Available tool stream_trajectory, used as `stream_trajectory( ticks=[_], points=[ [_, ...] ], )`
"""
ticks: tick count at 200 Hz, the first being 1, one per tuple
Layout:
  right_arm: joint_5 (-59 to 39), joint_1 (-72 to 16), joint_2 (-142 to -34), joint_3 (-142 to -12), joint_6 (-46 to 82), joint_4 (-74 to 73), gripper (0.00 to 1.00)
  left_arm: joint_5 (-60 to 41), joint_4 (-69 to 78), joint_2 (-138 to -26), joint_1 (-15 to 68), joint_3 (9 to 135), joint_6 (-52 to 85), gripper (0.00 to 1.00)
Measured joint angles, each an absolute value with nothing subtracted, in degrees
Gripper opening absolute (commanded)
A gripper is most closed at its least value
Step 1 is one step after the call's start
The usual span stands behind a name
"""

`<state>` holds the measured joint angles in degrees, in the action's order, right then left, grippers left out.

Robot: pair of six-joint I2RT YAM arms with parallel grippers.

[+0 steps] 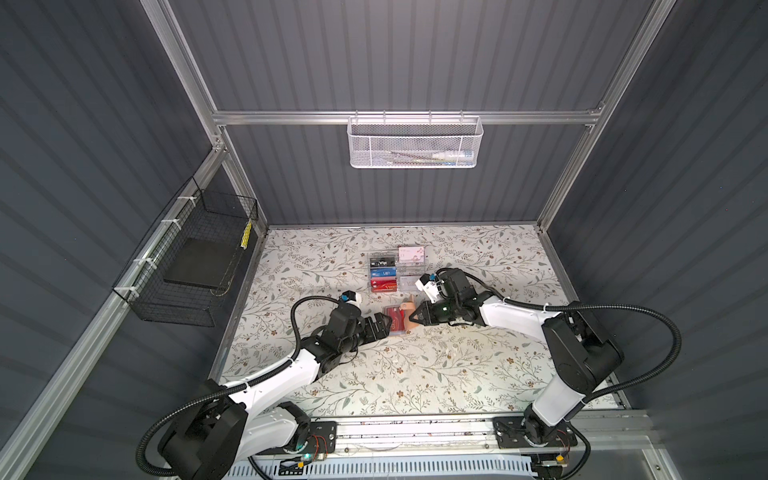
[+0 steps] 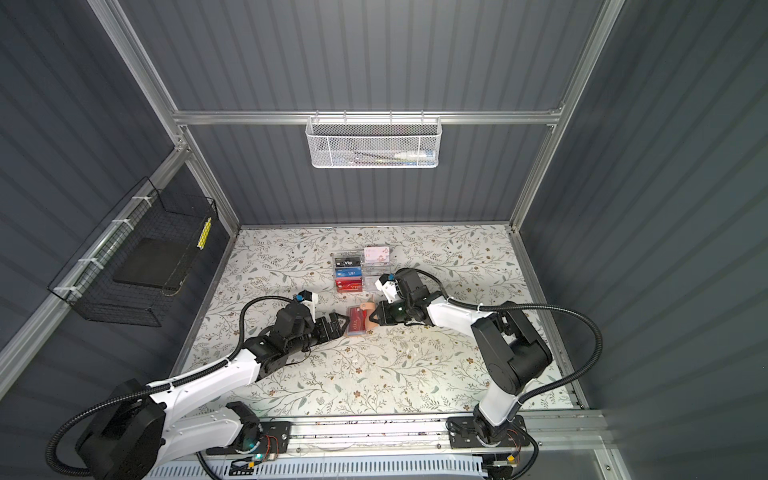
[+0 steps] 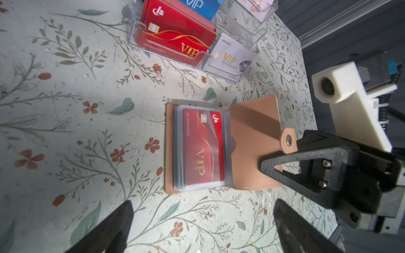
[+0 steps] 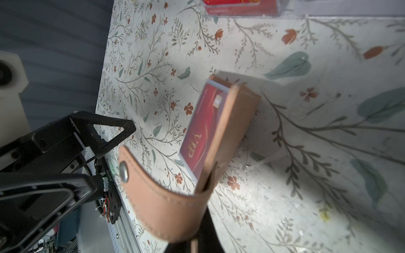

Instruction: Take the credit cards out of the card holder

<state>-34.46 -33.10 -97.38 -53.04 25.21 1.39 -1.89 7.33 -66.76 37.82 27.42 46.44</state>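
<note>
The cover still stands raised, so I need to draw my right gripper away from the red credit card (image 3: 203,146) next, folding the cover's edge farther open before releasing it.
The peach card holder (image 3: 252,131) lies open on the flowered table, in both top views near the middle (image 1: 409,309) (image 2: 369,309). A red credit card (image 3: 203,146) with gold "VIP" lettering sits in the top clear sleeve, also visible in the right wrist view (image 4: 201,127). My right gripper (image 4: 203,219) is shut on the cover's edge at the snap tab (image 4: 153,197) and holds the cover raised. My left gripper (image 3: 203,203) stands open just short of the holder's near edge, nothing between its fingers. Other cards in the sleeves are hidden.
A clear acrylic rack (image 1: 397,274) with black, blue, red and pale cards stands just behind the holder. A white mesh basket (image 1: 415,143) hangs on the back wall. A black wire basket (image 1: 195,257) hangs on the left wall.
</note>
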Motion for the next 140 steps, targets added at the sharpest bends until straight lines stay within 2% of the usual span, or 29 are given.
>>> stream_trajectory(
  ticks=[91, 140],
  points=[
    [-34.46, -32.95, -100.62, -55.53, 24.77, 3.33, 0.0, -3.64, 10.11, -71.66, 37.82, 27.33, 46.87, 1.0],
    [-34.46, -31.77, -100.62, -55.53, 24.82, 4.73, 0.02, -7.49, 15.25, -78.32, 37.82, 34.44, 48.75, 1.0]
  ],
)
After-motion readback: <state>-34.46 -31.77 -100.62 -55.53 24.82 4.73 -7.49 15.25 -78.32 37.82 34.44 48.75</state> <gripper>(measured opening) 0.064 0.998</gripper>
